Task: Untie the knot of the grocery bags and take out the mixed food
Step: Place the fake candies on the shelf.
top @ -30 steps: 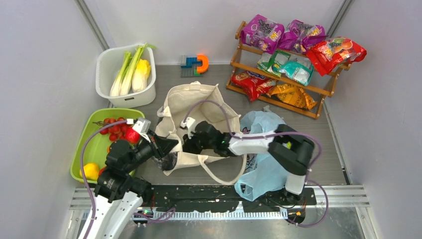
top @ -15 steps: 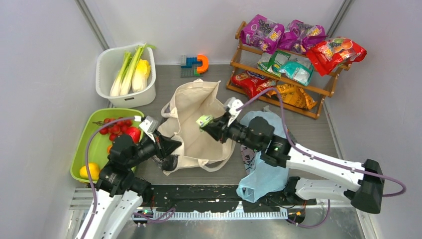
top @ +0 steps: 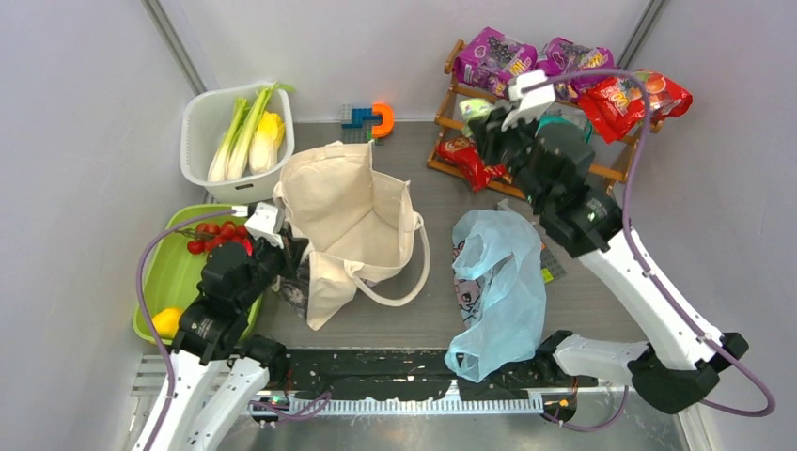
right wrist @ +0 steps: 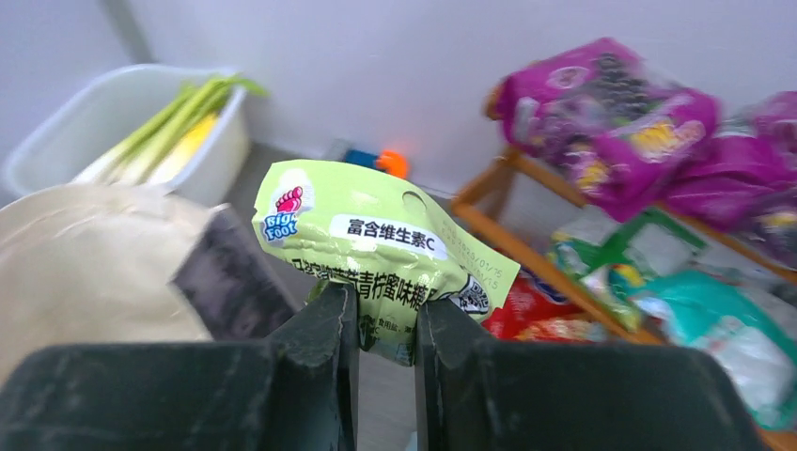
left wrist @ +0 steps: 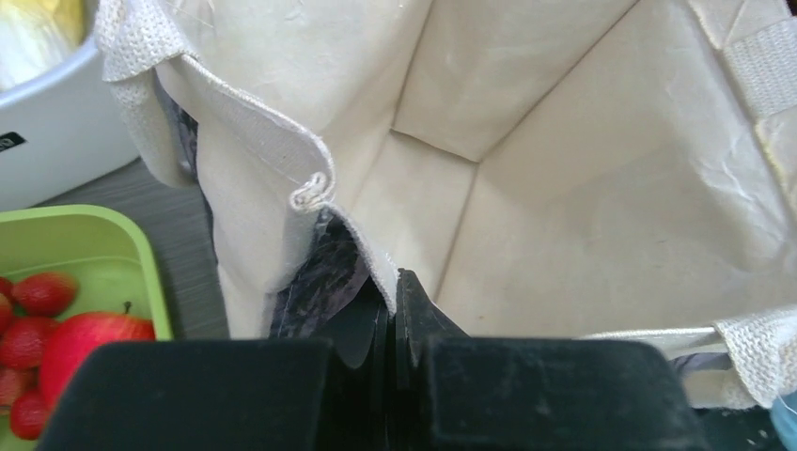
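Note:
The packet in my right gripper will come down next onto the middle shelf's end (right wrist: 539, 220) by the toy blocks, as the gripper turns toward the rack.
My left gripper (top: 285, 256) (left wrist: 393, 293) is shut on the near rim of the cream canvas tote (top: 357, 211) (left wrist: 564, 188), holding its mouth open. My right gripper (top: 481, 120) (right wrist: 385, 324) is shut on a light-green snack packet (top: 473, 106) (right wrist: 376, 240), up by the rack's left end. The light-blue plastic bag (top: 503, 282) lies slack right of the tote; the knot is out of view. Green-white stalks (top: 240, 132) and a yellow vegetable (top: 268, 139) lie in the white tub. Red fruits (top: 214, 240) and a yellow fruit (top: 169, 321) sit in the green tray.
A wooden rack (top: 449, 94) at the back right carries purple packets (top: 496, 58), teal packets (top: 559, 132), and red (top: 473, 155) and orange (top: 556, 180) packets. The white tub (top: 193, 113) and green tray (top: 174, 277) stand left. Toy blocks (top: 368, 117) lie at the back.
My right arm came out of the tote with the light-green packet and swung up and right to the rack. The tote's mouth now stands taller and wider. The left grip is unchanged.

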